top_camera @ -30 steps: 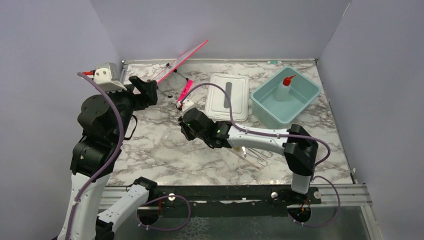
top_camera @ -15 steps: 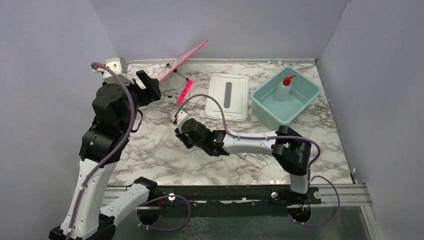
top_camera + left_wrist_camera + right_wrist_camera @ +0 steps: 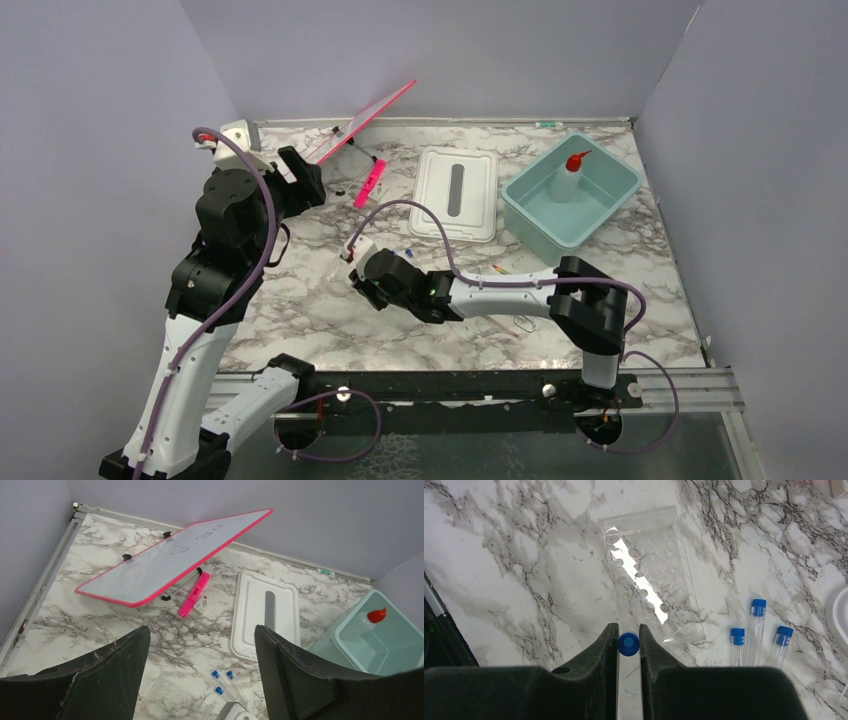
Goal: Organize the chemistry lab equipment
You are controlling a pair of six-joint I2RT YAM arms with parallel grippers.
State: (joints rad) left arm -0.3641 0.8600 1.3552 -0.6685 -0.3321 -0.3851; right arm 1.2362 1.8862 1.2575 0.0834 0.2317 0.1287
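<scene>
The upright tube will go down into a hole by the rack's near edge [image 3: 630,628] next, and my right gripper will let go of it there. The rack's holes are empty.
My right gripper [image 3: 628,634] is shut on a clear blue-capped tube [image 3: 628,644], seen end-on between the fingers, just above the near edge of a clear plastic rack [image 3: 651,587]. Three more blue-capped tubes [image 3: 757,622] lie on the marble to its right. In the top view the right gripper [image 3: 362,285] is low over the table's middle. The left gripper [image 3: 300,175] hangs high at the back left, open and empty [image 3: 200,630]. The white squeeze bottle [image 3: 571,175] with its red nozzle stands in the teal tub [image 3: 610,205].
A white lid [image 3: 457,195] lies left of the tub. A pink-framed whiteboard [image 3: 365,120] leans at the back, a pink eraser [image 3: 368,182] in front of it. Metal scissors [image 3: 520,322] lie under the right forearm. A green-tipped stick [image 3: 545,124] lies at the back edge.
The right gripper has carried the tube towards the near left, over the clear rack. The left arm has swung slightly right and stayed open.
</scene>
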